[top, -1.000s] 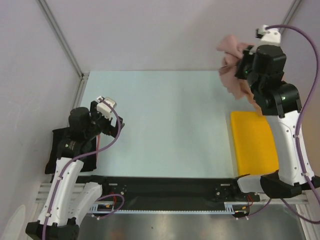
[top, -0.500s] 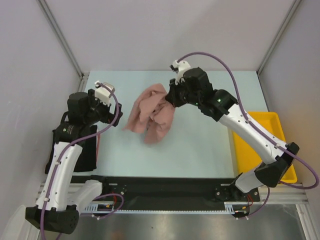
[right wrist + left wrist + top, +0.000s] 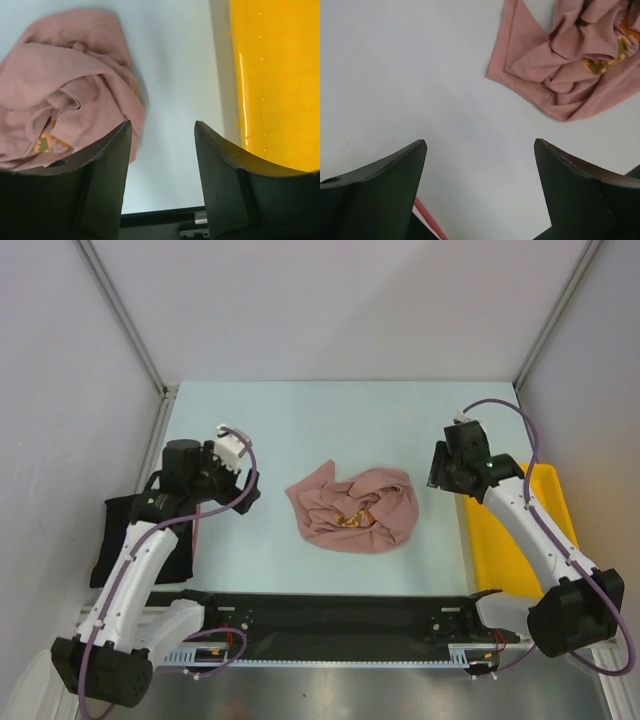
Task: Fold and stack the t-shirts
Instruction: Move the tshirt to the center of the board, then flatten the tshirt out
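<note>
My right gripper will go down to the left in the top view onto the fold, because it bunches up between the pink t-shirt's print and the t-shirt's edge on the tray side.
The dusty pink t-shirt (image 3: pixel 352 508) lies crumpled in the middle of the table, its brown-orange print showing among the folds. It fills the upper right of the left wrist view (image 3: pixel 570 65) and the left of the right wrist view (image 3: pixel 65 95). The black t-shirt (image 3: pixel 115 540) lies folded flat in a neat square at the table's left edge, partly under the left arm. My left gripper (image 3: pixel 245 490) (image 3: pixel 480 142) hangs open and empty over bare table left of the pink shirt. My right gripper (image 3: pixel 440 472) (image 3: pixel 162 124) is open and empty, just right of the pink shirt.
The yellow plastic tray (image 3: pixel 515 540) (image 3: pixel 275 75) stands at the right edge, under the right arm. White walls and metal frame posts close the table on three sides. A black rail (image 3: pixel 340 610) runs along the near edge.
The right gripper carried the pink t-shirt from the back right to the table's middle, let it go and drew back to the right. The left gripper moved slightly toward the centre.
</note>
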Tool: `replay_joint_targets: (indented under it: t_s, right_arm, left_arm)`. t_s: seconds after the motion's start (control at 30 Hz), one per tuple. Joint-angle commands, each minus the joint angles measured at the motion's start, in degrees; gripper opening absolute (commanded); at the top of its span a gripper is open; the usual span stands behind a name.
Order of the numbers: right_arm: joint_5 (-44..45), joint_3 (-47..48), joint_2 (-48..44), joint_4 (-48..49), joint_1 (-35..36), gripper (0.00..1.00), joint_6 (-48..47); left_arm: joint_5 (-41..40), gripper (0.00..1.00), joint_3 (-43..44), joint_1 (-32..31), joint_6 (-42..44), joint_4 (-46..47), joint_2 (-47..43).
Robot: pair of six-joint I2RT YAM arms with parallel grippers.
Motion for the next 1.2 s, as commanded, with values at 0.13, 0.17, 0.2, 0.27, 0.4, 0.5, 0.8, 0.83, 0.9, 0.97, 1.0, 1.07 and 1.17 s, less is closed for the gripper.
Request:
replay_joint_targets:
  t_s: [0.13, 0.17, 0.2, 0.27, 0.4, 0.5, 0.8, 0.83, 0.9, 0.97, 1.0, 1.07, 1.17]
  right_arm:
    - [-7.5, -3.9, -5.9, 9.2, 8.0, 0.59, -1.4]
    - [-8.0, -4.2, -5.2, 10.0, 9.0, 0.58, -0.4]
    - [-7.7, -4.0, -3.2, 10.3, 9.8, 0.58, 0.3]
    - [-6.9, -2.9, -0.3, 9.8, 11.5, 0.59, 2.8]
    - [-5.1, 0.2, 8.2, 10.8, 14.2, 0.61, 6.4]
    - [-2.8, 1.6, 12.1, 10.4, 14.5, 0.59, 9.0]
    - [0.6, 4.5, 19.0, 6.5, 13.5, 0.00, 9.7]
    - [1.0, 4.5, 18.3, 5.8, 13.2, 0.00, 9.8]
    - [2.0, 4.1, 15.0, 4.3, 12.8, 0.00, 9.9]
    - [2.0, 2.5, 10.4, 3.6, 11.3, 0.00, 10.3]
    - [1.9, 1.8, 8.6, 3.3, 10.8, 0.00, 10.5]
    - [1.5, 0.5, 5.7, 3.0, 9.9, 0.00, 10.5]
    - [1.6, -1.6, 0.8, 1.3, 9.7, 0.00, 10.9]
  left_arm:
    - [-7.6, 0.89, -0.3, -15.0, 5.6, 2.3, 13.8]
    - [-7.9, 0.89, -0.2, -15.9, 5.6, 2.9, 15.6]
    - [-7.9, 0.88, 0.2, -17.4, 5.3, 3.3, 17.6]
    - [-8.7, 0.88, 0.4, -18.9, 4.8, 4.7, 22.5]
    - [-8.7, 0.94, 2.0, -19.9, 2.5, 8.4, 29.7]
    - [-9.9, 0.95, 6.0, -18.8, -0.7, 11.1, 35.4]
    - [-8.8, 0.84, 13.1, -15.3, -7.6, 12.1, 48.0]
    - [-8.3, 0.81, 13.5, -14.9, -8.0, 12.1, 49.5]
    - [-8.0, 0.76, 15.3, -13.9, -8.6, 11.5, 50.9]
    - [-6.7, 0.75, 16.4, -13.7, -8.7, 10.4, 52.2]
    - [-6.4, 0.75, 16.4, -13.7, -8.8, 10.2, 52.3]
    - [-5.1, 0.75, 15.8, -13.7, -9.1, 10.4, 52.6]
    - [-5.3, 0.72, 15.6, -13.7, -9.7, 10.2, 54.4]
